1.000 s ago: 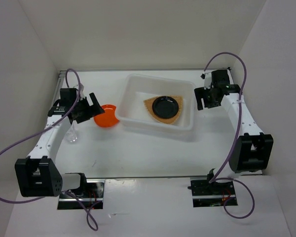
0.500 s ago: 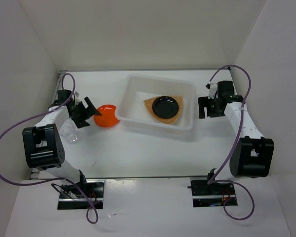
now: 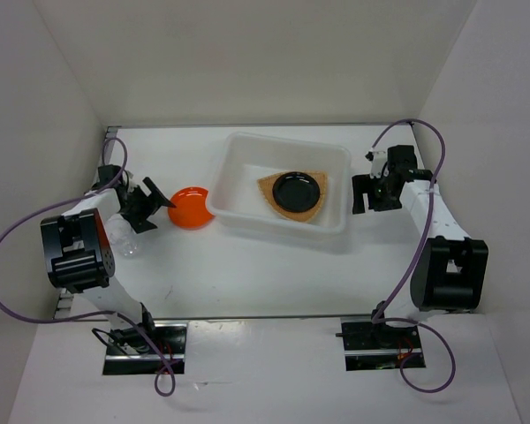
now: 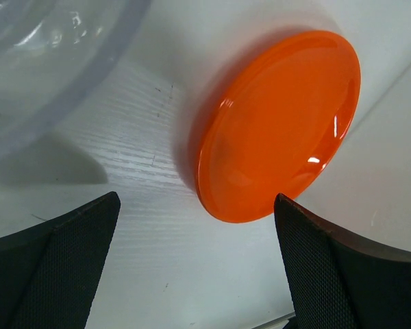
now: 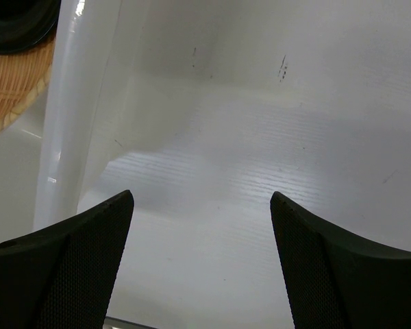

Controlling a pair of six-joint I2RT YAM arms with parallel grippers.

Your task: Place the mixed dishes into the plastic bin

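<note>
My left gripper lowers its fingers to its right in the top view next, astride the rim of the orange plate (image 3: 190, 207) below it, clear of the bin.
The white plastic bin (image 3: 247, 143) stands at the table's middle back. In it lies the tan woven plate (image 3: 272, 201) with the black plate (image 3: 298, 188) on top. The orange plate (image 3: 190, 207) lies on the table just left of the bin; it also shows in the left wrist view (image 4: 281, 123). My left gripper (image 3: 157, 207) is open and empty, just left of the orange plate, which lies ahead of the jaws (image 4: 195, 267). A clear cup (image 3: 124, 238) lies by the left arm. My right gripper (image 3: 364, 196) is open and empty, right of the bin (image 5: 68, 137).
White walls close in the table on the left, back and right. A clear curved rim (image 4: 55, 55) fills the left wrist view's top left corner. Purple cables loop from both arms. The tan plate's edge (image 5: 14, 89) shows in the right wrist view.
The left arm has come down toward the table, and its gripper has shifted a little left of the orange plate. The right gripper has moved nearer and lower beside the bin.
</note>
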